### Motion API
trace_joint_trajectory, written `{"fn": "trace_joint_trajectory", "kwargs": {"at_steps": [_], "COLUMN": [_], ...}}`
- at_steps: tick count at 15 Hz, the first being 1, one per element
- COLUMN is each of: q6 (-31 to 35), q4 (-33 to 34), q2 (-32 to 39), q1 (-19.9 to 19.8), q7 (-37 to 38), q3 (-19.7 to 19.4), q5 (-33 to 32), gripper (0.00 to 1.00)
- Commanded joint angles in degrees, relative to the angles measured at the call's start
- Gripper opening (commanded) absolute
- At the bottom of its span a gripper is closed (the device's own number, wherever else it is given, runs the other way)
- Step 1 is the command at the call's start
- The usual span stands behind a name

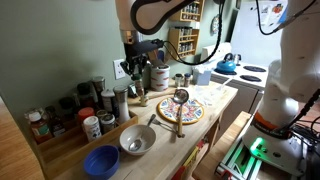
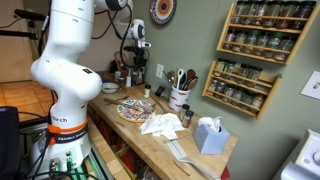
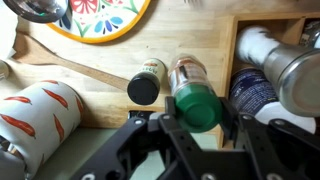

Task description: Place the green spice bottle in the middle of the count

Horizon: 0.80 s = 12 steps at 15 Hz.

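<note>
Next, the gripper goes left in the wrist view, past the black-capped bottle (image 3: 144, 88), over the bare counter by the plate (image 3: 120, 64), which has room to release the cap.
The green spice bottle (image 3: 190, 80) has a clear body and a green cap. In the wrist view it is held in the air above the wooden counter (image 3: 100, 70), beside a black-capped bottle (image 3: 144, 88). My gripper (image 3: 195, 122) has a finger pressed on each side of the green cap, shut on it. In both exterior views the gripper (image 1: 140, 64) (image 2: 133, 62) is raised over the counter, higher than the jars near the wall. The bottle itself is visible below the gripper in exterior view 1 and mostly hidden in exterior view 2.
A colourful plate (image 1: 186, 112) (image 2: 135, 108) lies mid-counter with a ladle (image 1: 179, 100) over it. A white bowl (image 1: 137, 140) with a spoon in it and blue bowl (image 1: 101, 160) sit nearer. A red-patterned white jar (image 3: 40, 112), steel canister (image 3: 295, 72) and blue-patterned jar (image 3: 255, 92) stand below the bottle.
</note>
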Motion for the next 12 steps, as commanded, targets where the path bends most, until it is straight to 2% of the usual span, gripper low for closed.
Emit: {"fn": "trace_joint_trajectory", "kwargs": {"at_steps": [1,3,4,9,12], "q6": [-0.18,-0.1,-0.09,3.26,8.08], "q4": [-0.02,-0.35,-0.37,-8.07,-13.39], "q2": [-0.15,-0.49,-0.52,-5.5,-7.57], "q1": [-1.39,-1.42,-1.42,-4.46,-6.05], "q7": [0.34,0.47,0.49,-1.66,-4.21], "q3": [1.51,1.6,1.6,1.3,1.35], "q5": [-0.29,-0.3,-0.3,4.11,5.86], "gripper": [0.45,0.45,0.2,0.2,0.2]}}
